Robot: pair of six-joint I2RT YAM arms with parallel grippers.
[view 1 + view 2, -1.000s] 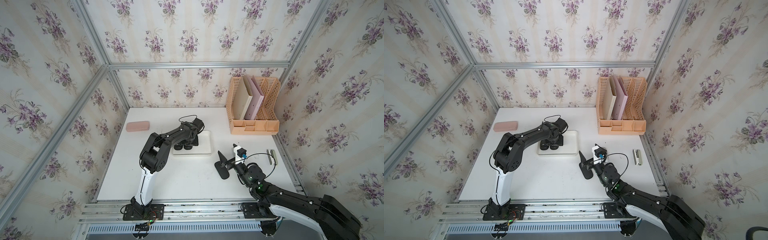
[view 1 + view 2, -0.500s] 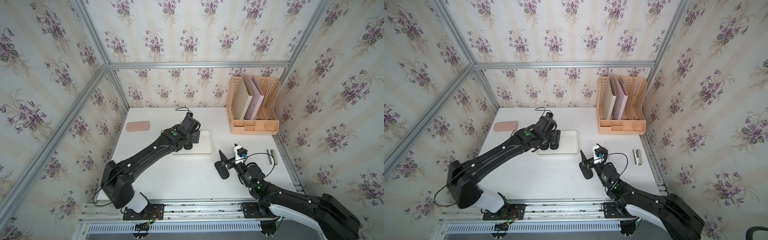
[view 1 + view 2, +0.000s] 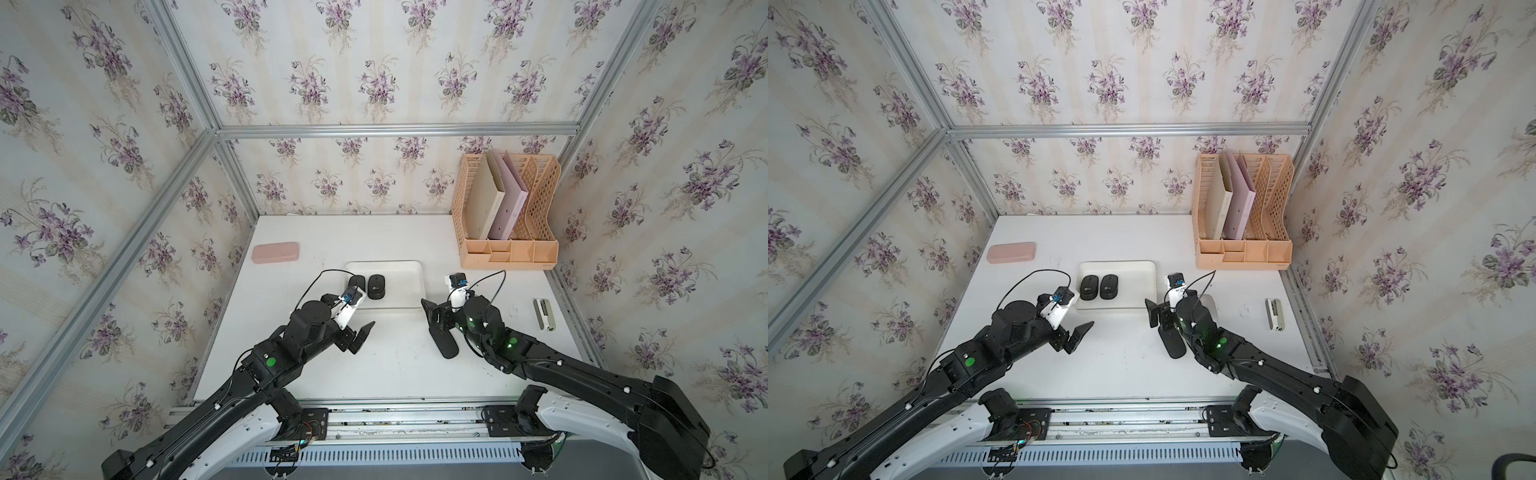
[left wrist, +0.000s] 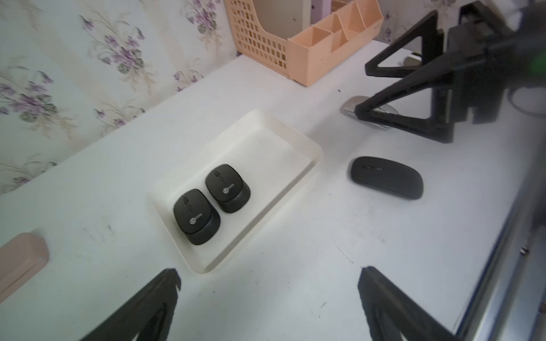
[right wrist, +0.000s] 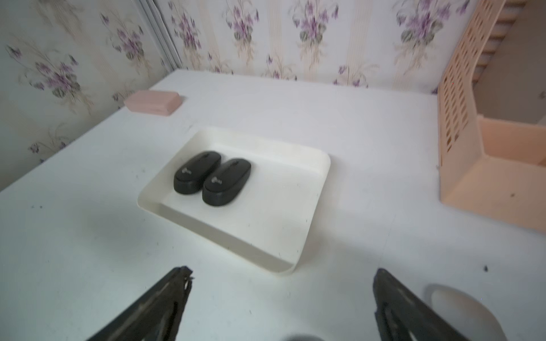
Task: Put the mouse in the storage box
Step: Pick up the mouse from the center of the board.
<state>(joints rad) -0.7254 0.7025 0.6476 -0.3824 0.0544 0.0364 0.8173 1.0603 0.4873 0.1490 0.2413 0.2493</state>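
Observation:
The flat black mouse [image 3: 444,345] is outside the box, so I will move my right gripper back and down and tip its fingers downward around the mouse's long sides.
The white storage box [image 3: 409,270] lies mid-table with two black mice [image 3: 356,283] [image 3: 376,286] side by side at its left end, also seen in the left wrist view [image 4: 196,215] [image 4: 227,187]. A flat black mouse [image 3: 444,345] [image 4: 385,177] lies on the table in front of the box's right corner. A silver mouse [image 3: 1208,303] [image 5: 461,310] rests beside it, partly hidden under my right arm. My left gripper [image 4: 269,274] [image 3: 351,318] hangs open and empty just in front of the box's left corner. My right gripper [image 5: 280,274] [image 3: 430,316] is open over the flat black mouse.
A peach lattice file rack [image 3: 507,208] with folders stands at the back right. A pink oblong case [image 3: 275,252] lies at the left edge. A stapler [image 3: 543,313] sits near the right edge.
My left gripper has opened wider and drawn back from over the box's left end to the table in front of it. The right arm has moved too, its gripper turning and shifting a little to the left and toward the back.

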